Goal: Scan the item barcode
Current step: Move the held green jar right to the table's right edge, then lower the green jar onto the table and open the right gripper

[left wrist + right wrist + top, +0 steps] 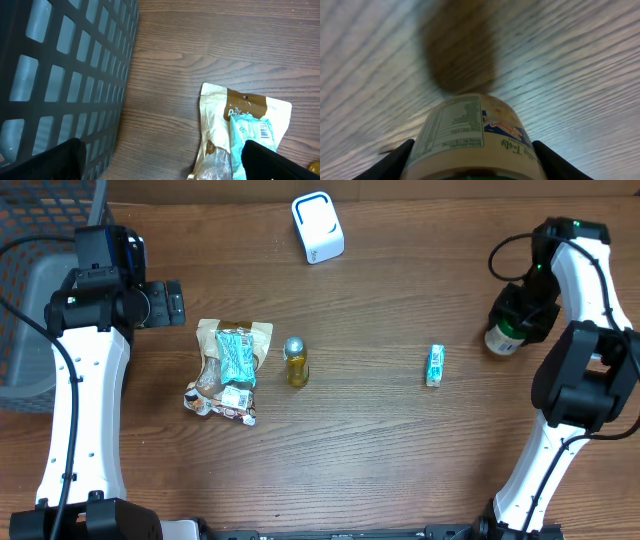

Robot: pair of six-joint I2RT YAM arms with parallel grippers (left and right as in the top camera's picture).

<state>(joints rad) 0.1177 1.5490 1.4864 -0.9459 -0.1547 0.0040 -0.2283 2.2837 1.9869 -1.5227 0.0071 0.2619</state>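
Observation:
Next, the right gripper lowers slightly and shifts toward that pack, setting the bottle's base onto the table.
My right gripper [520, 320] is shut on a bottle [499, 339] with a cream label and a green cap, at the right side of the table. In the right wrist view the bottle [470, 127] fills the gap between the two black fingers [395, 162], its nutrition panel facing the camera and the wood blurred behind it. The white scanner box [318, 227] stands at the back centre, well left of that bottle. My left gripper [168, 304] hangs open over bare wood, between the basket [60, 75] and a tan snack bag [220, 125].
A tan snack bag with a teal packet on it [234, 358] lies left of centre, above a crinkled wrapper [222, 400]. A small gold bottle [296, 360] lies mid-table and a teal pack [435, 365] right of centre. A dark mesh basket [25, 330] sits at the left edge.

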